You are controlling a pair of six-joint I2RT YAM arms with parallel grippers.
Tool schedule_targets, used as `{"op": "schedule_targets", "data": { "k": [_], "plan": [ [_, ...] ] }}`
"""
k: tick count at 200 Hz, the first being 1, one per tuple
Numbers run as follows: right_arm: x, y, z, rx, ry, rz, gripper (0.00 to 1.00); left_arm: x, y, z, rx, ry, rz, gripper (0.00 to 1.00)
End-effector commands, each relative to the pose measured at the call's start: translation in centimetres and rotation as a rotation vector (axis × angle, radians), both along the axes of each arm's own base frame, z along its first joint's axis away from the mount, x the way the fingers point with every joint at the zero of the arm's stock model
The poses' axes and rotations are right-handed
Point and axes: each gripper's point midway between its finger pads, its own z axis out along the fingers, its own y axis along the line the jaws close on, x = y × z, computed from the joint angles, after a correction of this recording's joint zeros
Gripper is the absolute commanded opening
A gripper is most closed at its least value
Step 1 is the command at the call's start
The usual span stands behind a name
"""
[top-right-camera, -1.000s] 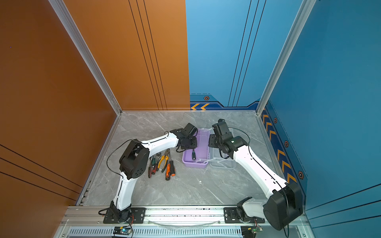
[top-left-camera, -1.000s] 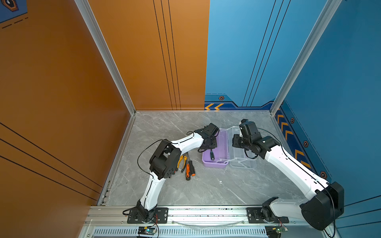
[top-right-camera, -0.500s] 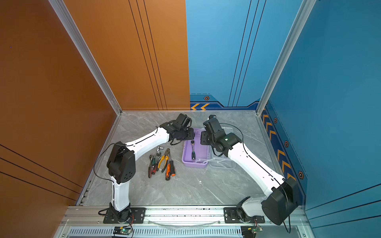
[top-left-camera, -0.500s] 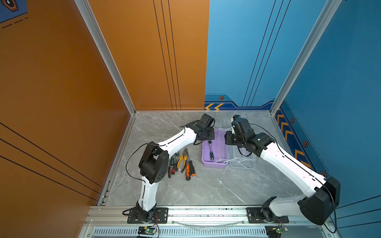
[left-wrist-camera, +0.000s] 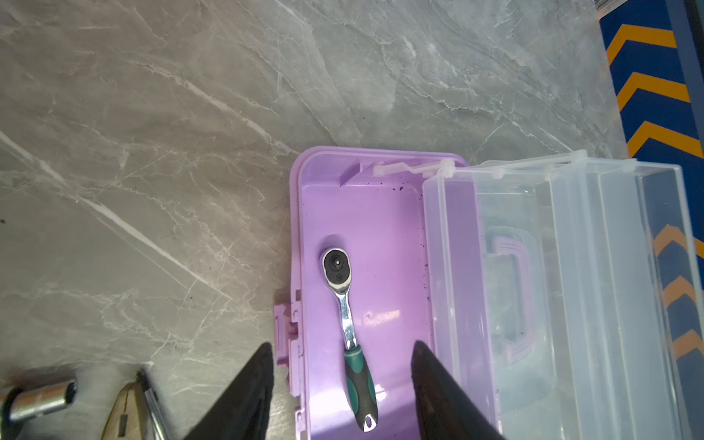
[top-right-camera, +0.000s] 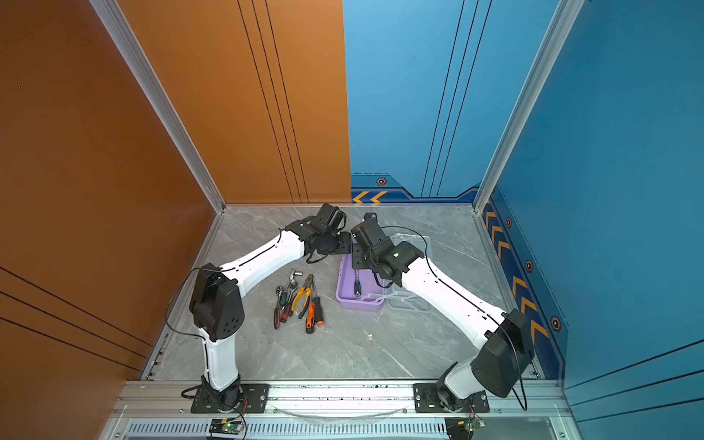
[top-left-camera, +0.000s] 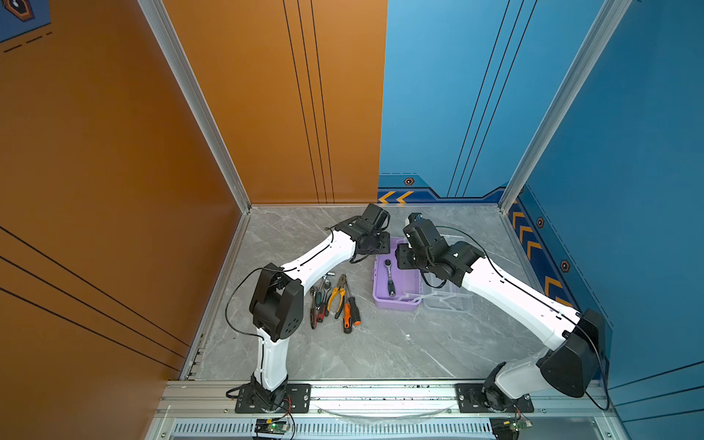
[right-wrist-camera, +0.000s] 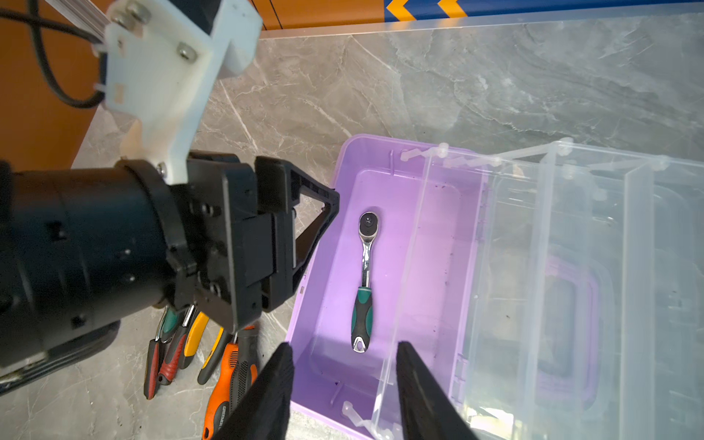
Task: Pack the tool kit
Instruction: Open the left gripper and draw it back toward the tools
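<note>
I should move my left gripper back past the yellow-handled pliers and down onto the steel neck of the outermost ratchet [top-right-camera: 279,300], as bare tabletop borders its outer side.
The lilac tool kit case [top-left-camera: 396,304] lies open on the table, its clear lid [top-left-camera: 449,301] folded out to the right. A steel ratchet wrench [left-wrist-camera: 344,304] with a green grip lies loose on the case floor, also visible from the right wrist [right-wrist-camera: 365,263]. My left gripper [left-wrist-camera: 341,344] hangs open above the case's left rim [left-wrist-camera: 297,228], holding nothing. My right gripper [right-wrist-camera: 344,343] is open and empty above the case. Both hover over its far end. An orange screwdriver [top-left-camera: 347,316], yellow-handled pliers [top-left-camera: 338,295] and a red-handled ratchet [top-left-camera: 321,310] lie left of the case.
A second ratchet with a socket [top-left-camera: 325,282] lies among the loose tools. The left arm's elbow [top-left-camera: 276,301] stands close beside them. Orange wall on the left, blue walls behind and right, a metal rail along the front edge [top-left-camera: 381,392].
The left gripper has opened and drawn up out of the case toward its far end, leaving the wrench inside. The right gripper has opened and moved left from the clear lid.
</note>
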Motion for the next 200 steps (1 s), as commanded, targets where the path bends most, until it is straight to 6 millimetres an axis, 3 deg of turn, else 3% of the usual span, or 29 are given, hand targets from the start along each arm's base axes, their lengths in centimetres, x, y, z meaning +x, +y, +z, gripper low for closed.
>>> {"op": "schedule_targets", "data": {
  "k": [1, 36, 68, 107, 114, 160, 200],
  "plan": [
    [-0.5, 0.7, 0.0, -0.042, -0.007, 0.009, 0.53, -2.0, 2.2, 1.5, 0.028, -0.007, 0.000, 0.60],
    [-1.4, 2.2, -0.9, -0.095, -0.027, 0.066, 0.60, -4.9, 6.6, 2.3, 0.078, -0.041, 0.066, 0.61],
    [-1.9, 3.0, -1.1, -0.105, -0.036, 0.106, 0.62, -7.6, 12.7, 1.5, 0.070, -0.017, 0.200, 0.60],
    [-1.7, 4.3, -2.6, -0.082, 0.014, 0.132, 0.58, -9.7, 19.0, -1.1, 0.080, 0.037, 0.351, 0.53],
    [-1.6, 4.6, -2.9, -0.083, 0.019, 0.136, 0.57, -10.5, 19.9, -2.8, 0.104, 0.076, 0.363, 0.51],
    [-1.5, 5.7, -4.4, -0.073, 0.061, 0.145, 0.55, -13.0, 22.3, -8.4, 0.171, 0.219, 0.393, 0.38],
    [-1.6, 5.9, -5.0, -0.065, 0.078, 0.137, 0.54, -14.4, 22.8, -10.8, 0.176, 0.257, 0.394, 0.33]
  ]
}}
